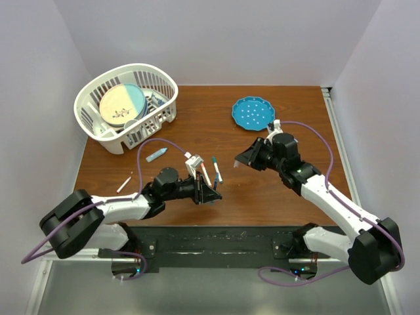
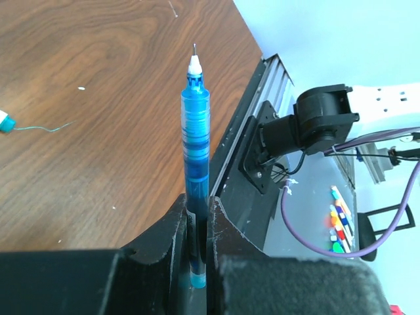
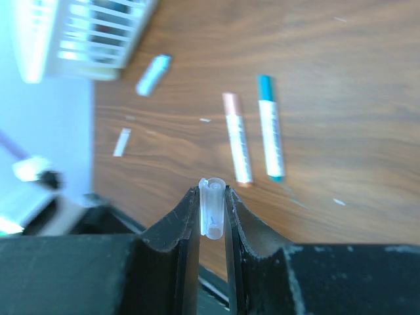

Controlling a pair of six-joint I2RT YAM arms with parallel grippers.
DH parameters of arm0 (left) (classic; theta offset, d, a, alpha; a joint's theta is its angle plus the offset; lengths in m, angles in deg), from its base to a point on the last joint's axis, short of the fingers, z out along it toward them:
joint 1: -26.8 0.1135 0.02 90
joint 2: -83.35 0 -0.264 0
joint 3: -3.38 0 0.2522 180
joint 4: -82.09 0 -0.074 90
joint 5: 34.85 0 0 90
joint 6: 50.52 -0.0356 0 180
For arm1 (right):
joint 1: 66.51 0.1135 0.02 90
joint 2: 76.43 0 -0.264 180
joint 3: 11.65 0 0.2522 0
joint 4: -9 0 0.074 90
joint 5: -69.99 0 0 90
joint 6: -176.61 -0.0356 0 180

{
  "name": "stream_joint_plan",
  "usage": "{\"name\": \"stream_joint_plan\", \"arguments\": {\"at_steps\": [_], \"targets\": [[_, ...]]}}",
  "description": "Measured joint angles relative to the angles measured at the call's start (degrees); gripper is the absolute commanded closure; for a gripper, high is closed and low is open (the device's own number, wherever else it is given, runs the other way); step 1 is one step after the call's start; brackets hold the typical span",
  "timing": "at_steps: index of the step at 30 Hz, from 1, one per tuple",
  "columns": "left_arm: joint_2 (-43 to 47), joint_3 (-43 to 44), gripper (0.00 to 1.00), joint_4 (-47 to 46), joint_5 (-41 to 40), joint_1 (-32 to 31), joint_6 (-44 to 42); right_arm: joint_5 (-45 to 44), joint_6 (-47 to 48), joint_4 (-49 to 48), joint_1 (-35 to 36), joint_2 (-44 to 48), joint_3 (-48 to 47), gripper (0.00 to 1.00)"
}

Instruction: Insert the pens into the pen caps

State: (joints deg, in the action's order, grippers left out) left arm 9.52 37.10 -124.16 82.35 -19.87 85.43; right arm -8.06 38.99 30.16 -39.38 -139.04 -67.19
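My right gripper goes left in the top view next, fits the pen cap over the dark blue pen's white tip (image 1: pixel 217 174) and releases it, since that tip is bare.
My left gripper (image 2: pixel 197 213) is shut on a translucent dark blue pen (image 2: pixel 195 138), whose bare white tip points away from the wrist, over the wood. In the top view this gripper (image 1: pixel 211 192) sits near the table's front middle. My right gripper (image 3: pixel 212 197) is shut on a small pale, nearly clear pen cap (image 3: pixel 212 211); from above it (image 1: pixel 239 161) hangs right of centre, facing the left gripper. On the wood between them lie a salmon-ended pen (image 3: pixel 237 138) and a teal-ended pen (image 3: pixel 270 128), side by side (image 1: pixel 205 172) (image 1: pixel 216 169). A thicker light blue pen (image 1: pixel 155 155) lies further left.
A white basket (image 1: pixel 167 85) holding dishes stands at the back left. A blue plate (image 1: pixel 253 113) sits at the back right. A short white pen (image 1: pixel 124 184) lies near the left front. The metal rail (image 2: pixel 252 98) runs along the table's near edge.
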Motion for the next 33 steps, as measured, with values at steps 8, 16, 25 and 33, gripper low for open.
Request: {"name": "stream_joint_plan", "arguments": {"at_steps": [8,16,25,33], "targets": [[-1.07,0.07,1.0,-2.62,1.31,-0.02,1.46,0.04,-4.33,-6.71,6.54,-0.87,-3.1,1.0],[-1.05,0.17,1.0,-2.56,1.62,-0.02,1.46,-0.52,-4.9,-7.52,10.23,-1.07,-3.72,1.0],[0.02,0.17,1.0,-2.27,1.77,-0.02,1.44,-2.14,-4.26,-7.5,11.82,-1.11,-3.72,1.0],[0.46,0.61,1.0,-1.68,1.79,-0.02,1.4,-2.51,-2.86,-7.45,12.35,-1.11,-3.69,1.0]]}}
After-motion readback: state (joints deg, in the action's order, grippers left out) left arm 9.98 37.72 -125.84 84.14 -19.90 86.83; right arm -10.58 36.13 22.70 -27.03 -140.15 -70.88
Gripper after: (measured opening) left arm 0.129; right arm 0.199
